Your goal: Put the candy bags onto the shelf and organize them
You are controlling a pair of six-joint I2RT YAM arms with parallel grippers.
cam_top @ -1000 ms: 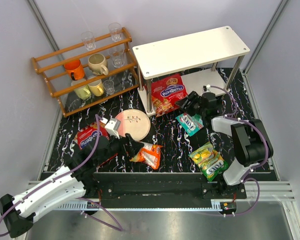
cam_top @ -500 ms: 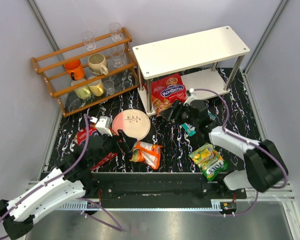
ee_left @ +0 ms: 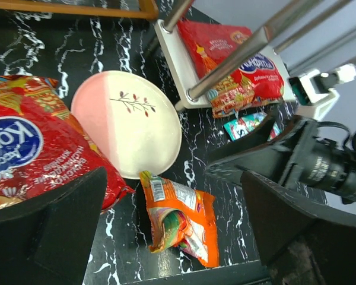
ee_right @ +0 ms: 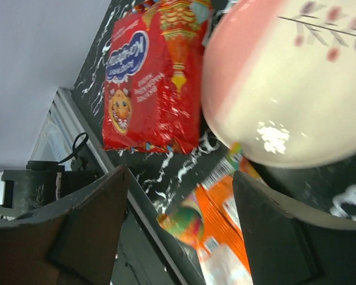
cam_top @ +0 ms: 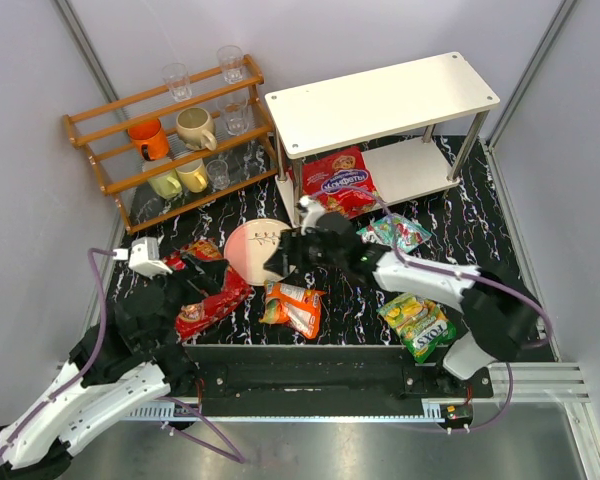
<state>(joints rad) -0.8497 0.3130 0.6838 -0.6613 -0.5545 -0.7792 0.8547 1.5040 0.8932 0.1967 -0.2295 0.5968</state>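
The second red bag's edge by the plate [ee_right: 191, 89] faces my open right gripper, which should move across the plate next and then go down to that edge.
The white shelf [cam_top: 380, 100] stands at the back right. One red candy bag [cam_top: 338, 180] lies on the left end of its lower tier and shows in the left wrist view [ee_left: 234, 59]. The second red bag [cam_top: 205, 295] lies front left. The orange bag [cam_top: 293, 305] lies crumpled near the front edge, the teal bag [cam_top: 395, 232] at centre right, and the yellow-green bag [cam_top: 417, 322] at front right. My left gripper [cam_top: 192, 285] is open and empty over the second red bag [ee_left: 29, 154], with the orange bag [ee_left: 181, 217] ahead. My right gripper [cam_top: 280, 262] is open and empty above the orange bag [ee_right: 225, 219].
A pink and white plate [cam_top: 255, 250] lies between the two grippers. A wooden rack [cam_top: 170, 130] with cups and glasses stands at the back left. The shelf's metal legs [ee_left: 225, 65] are close behind the plate. The black front rail [cam_top: 310, 365] runs along the near edge.
My right arm swung left from the shelf front to over the plate and orange bag, uncovering the teal bag. My left arm drew back to the left, away from the orange bag.
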